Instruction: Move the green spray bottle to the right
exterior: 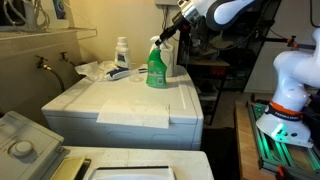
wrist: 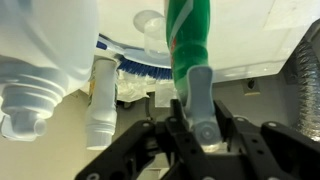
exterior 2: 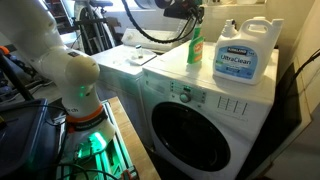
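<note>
The bottle and white jug point(exterior 2: 246, 55) have a gap between them, so I need to move my gripper sideways toward the washer top point(exterior 2: 208, 70) beside the jug and let go of the spray head.
The green spray bottle point(exterior: 157, 68) stands upright on the white washer top point(exterior: 130, 100), just in front of the white jug point(exterior 2: 246, 55). It also shows in an exterior view point(exterior 2: 196, 48) and in the wrist view point(wrist: 187, 40). My gripper point(exterior: 163, 38) comes down from above onto its top. In the wrist view my gripper point(wrist: 200, 130) has a finger pressed on each side of the bottle's pale spray head point(wrist: 200, 95). The bottle's base touches the washer top.
A smaller white bottle with a coloured label point(exterior: 122, 55) stands further back beside crumpled cloths point(exterior: 95, 70) and a blue brush point(wrist: 140, 68). A wall runs close behind the jug. The washer's front edge point(exterior 2: 175, 85) drops off near the bottle.
</note>
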Tool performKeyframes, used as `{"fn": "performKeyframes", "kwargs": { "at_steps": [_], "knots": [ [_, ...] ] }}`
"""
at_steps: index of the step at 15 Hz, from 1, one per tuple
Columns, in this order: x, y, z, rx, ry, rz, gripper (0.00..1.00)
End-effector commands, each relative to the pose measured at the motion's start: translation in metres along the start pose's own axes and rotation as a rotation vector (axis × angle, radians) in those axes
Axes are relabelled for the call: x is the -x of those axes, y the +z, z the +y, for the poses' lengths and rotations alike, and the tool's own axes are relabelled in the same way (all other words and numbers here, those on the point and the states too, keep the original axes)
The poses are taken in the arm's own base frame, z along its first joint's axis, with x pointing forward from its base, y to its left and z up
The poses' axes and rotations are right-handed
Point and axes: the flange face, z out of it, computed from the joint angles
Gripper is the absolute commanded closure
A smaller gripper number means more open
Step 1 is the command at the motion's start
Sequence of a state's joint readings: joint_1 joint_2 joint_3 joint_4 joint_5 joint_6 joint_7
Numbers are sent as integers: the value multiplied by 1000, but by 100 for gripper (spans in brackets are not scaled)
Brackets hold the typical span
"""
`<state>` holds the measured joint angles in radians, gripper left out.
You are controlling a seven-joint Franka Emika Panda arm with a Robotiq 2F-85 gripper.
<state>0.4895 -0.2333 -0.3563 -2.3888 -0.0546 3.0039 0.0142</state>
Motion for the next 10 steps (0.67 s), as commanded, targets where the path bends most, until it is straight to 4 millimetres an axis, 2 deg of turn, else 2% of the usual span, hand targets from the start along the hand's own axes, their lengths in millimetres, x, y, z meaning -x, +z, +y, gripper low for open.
{"fn": "performKeyframes", "kwargs": {
  "at_steps": [1, 4, 8, 9, 10],
  "knots": [
    [2, -14, 23, -12, 21, 51, 89],
    [4, -12, 46, 20, -2, 58, 89],
    [9, -11, 62, 24, -49, 61, 89],
    [9, -12, 61, 15, -53, 60, 39],
    [9, -15, 60, 0, -57, 69, 37]
  ]
}}
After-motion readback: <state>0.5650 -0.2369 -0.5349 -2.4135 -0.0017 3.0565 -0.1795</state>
